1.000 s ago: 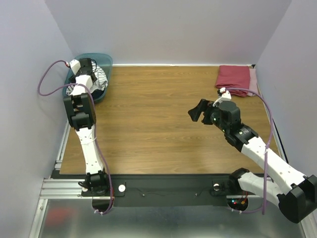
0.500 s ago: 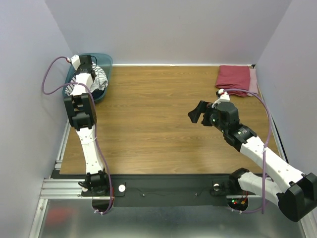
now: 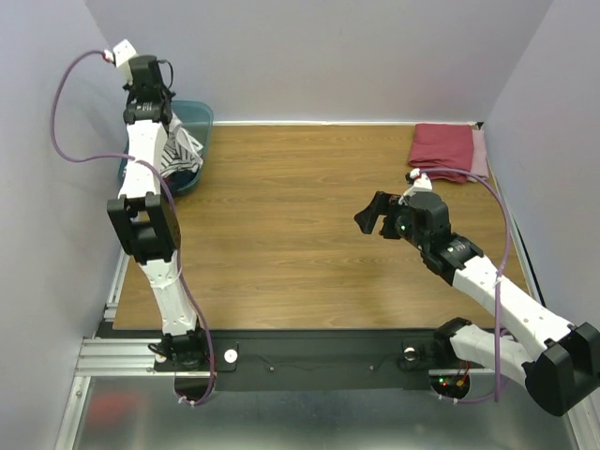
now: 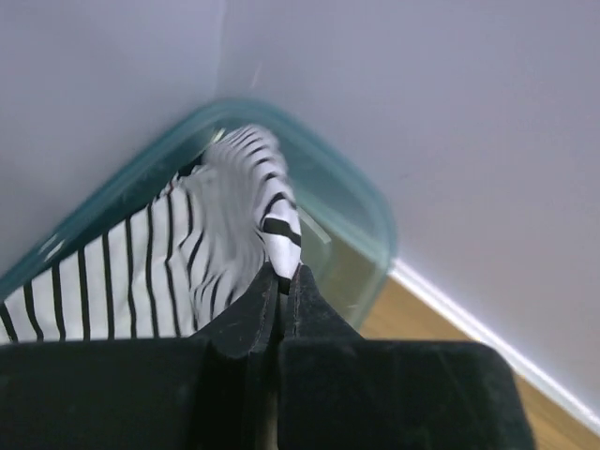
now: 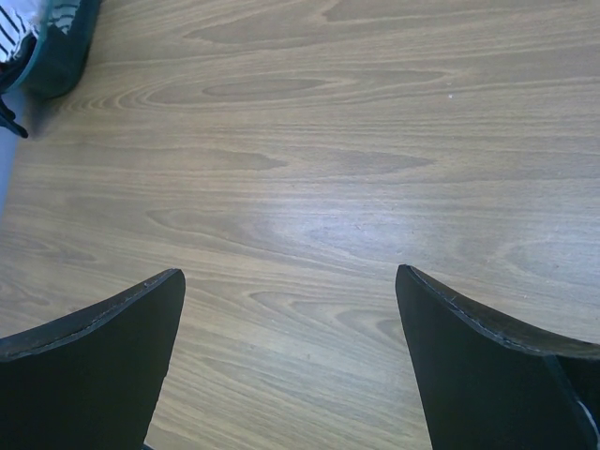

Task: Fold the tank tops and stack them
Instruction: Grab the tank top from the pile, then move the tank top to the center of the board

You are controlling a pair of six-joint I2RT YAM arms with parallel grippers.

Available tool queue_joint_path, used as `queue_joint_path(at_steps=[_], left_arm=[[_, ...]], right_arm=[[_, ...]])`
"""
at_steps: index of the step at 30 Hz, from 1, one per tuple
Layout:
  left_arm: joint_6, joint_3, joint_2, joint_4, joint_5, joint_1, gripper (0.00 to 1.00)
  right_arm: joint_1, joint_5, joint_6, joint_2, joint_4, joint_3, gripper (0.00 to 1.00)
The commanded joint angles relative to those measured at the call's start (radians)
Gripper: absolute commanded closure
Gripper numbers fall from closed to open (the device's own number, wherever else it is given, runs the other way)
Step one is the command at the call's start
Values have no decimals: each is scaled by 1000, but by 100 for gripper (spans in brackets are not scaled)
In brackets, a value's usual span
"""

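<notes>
The table's middle lies bare, so next my left gripper should carry the tank top's fold to the right in the top view over that part of the table and release it.
A white tank top with thin dark stripes (image 3: pixel 180 150) hangs partly out of the teal bin (image 3: pixel 200 117) at the table's back left corner. My left gripper (image 3: pixel 157 124) is raised above the bin and shut on a fold of this top (image 4: pixel 192 246). In the left wrist view its fingertips (image 4: pixel 284 277) pinch the cloth, which trails down into the bin (image 4: pixel 361 202). My right gripper (image 3: pixel 375 212) hovers open over bare wood right of centre, with nothing between its fingers (image 5: pixel 291 291).
A folded dark red cloth (image 3: pixel 442 145) lies at the back right corner on something pink. Walls close in the table on the left, back and right. The bin's corner (image 5: pixel 58 47) shows at the top left of the right wrist view.
My left gripper has shut on the striped top inside the bin and risen, pulling the cloth up with it. The right arm has barely moved.
</notes>
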Motion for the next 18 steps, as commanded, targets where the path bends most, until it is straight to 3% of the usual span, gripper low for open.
queue_joint_path(at_steps=[1, 4, 8, 18], left_arm=[[83, 70, -189, 95, -17, -72, 100], [111, 50, -274, 101, -48, -119, 100], [195, -13, -419, 138, -125, -295, 100], [226, -137, -673, 158, -223, -691, 100]], right_arm=[[-3, -6, -30, -4, 53, 15, 0], [-1, -1, -35, -1, 58, 23, 0], [-1, 11, -38, -6, 59, 40, 0], [-1, 20, -33, -53, 58, 61, 0]])
